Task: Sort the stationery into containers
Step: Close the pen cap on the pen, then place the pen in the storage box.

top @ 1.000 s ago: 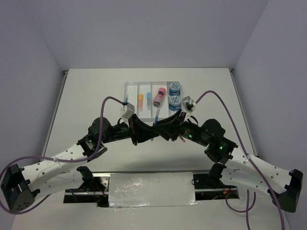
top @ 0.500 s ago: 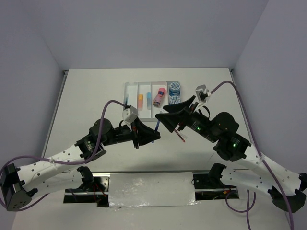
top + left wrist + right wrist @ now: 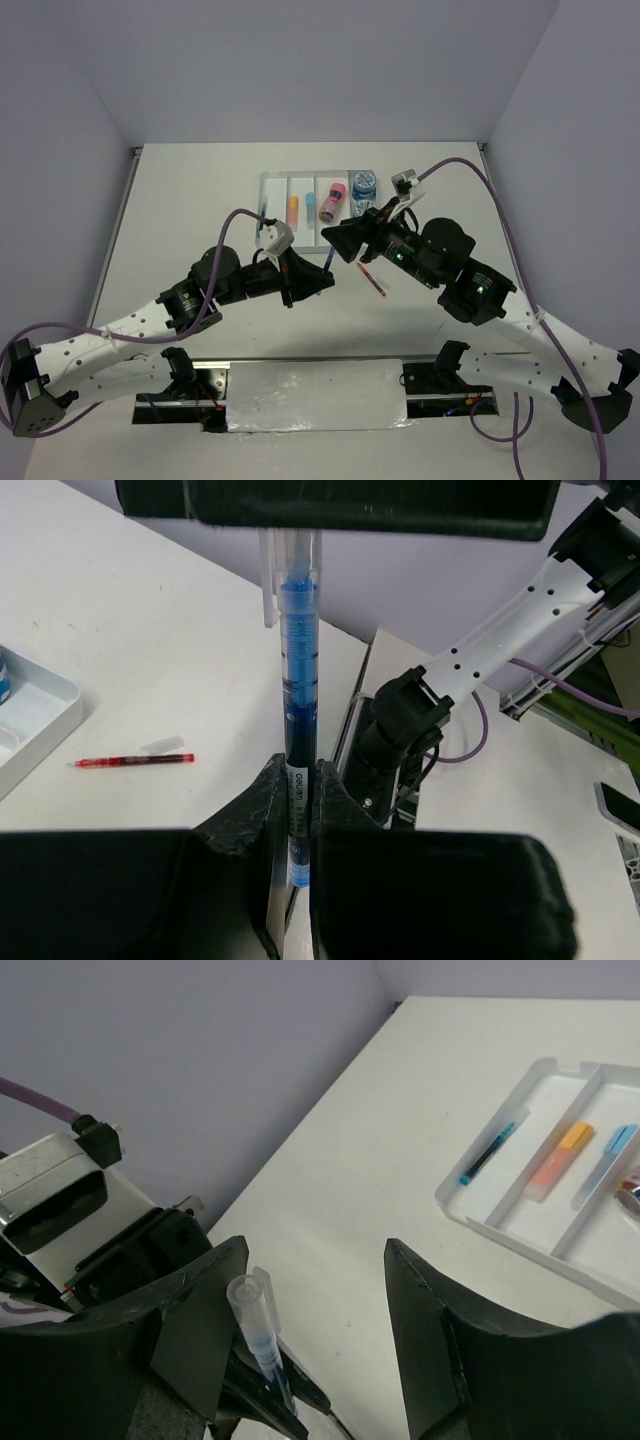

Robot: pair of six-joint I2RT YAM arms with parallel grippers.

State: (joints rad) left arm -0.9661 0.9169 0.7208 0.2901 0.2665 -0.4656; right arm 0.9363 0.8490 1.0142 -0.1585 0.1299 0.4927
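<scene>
The section of the tray already holding a blue pen (image 3: 275,193) is to the left of my left gripper in the top view. My left gripper will swing outward to it, lower and release.
My left gripper (image 3: 298,775) is shut on a blue pen (image 3: 300,660) with a clear cap, held above the table in front of the tray. In the top view the left gripper (image 3: 316,279) holds the blue pen (image 3: 328,262) just under my right gripper (image 3: 340,240). The right gripper (image 3: 315,1260) is open, and the blue pen's capped end (image 3: 255,1325) stands beside its left finger. A red pen (image 3: 372,278) lies on the table. The clear divided tray (image 3: 268,178) holds another blue pen (image 3: 262,212), an orange highlighter (image 3: 293,208), a light-blue highlighter (image 3: 310,203) and a pink cylinder (image 3: 331,202).
Two round blue patterned rolls (image 3: 364,183) sit at the tray's right end. The red pen (image 3: 130,762) lies a little way from the tray's corner (image 3: 40,705). White walls close the table on three sides.
The right gripper has opened and let go of the blue pen, rising a little and shifting slightly toward the tray. The left gripper keeps the pen and has drawn slightly back from the tray.
</scene>
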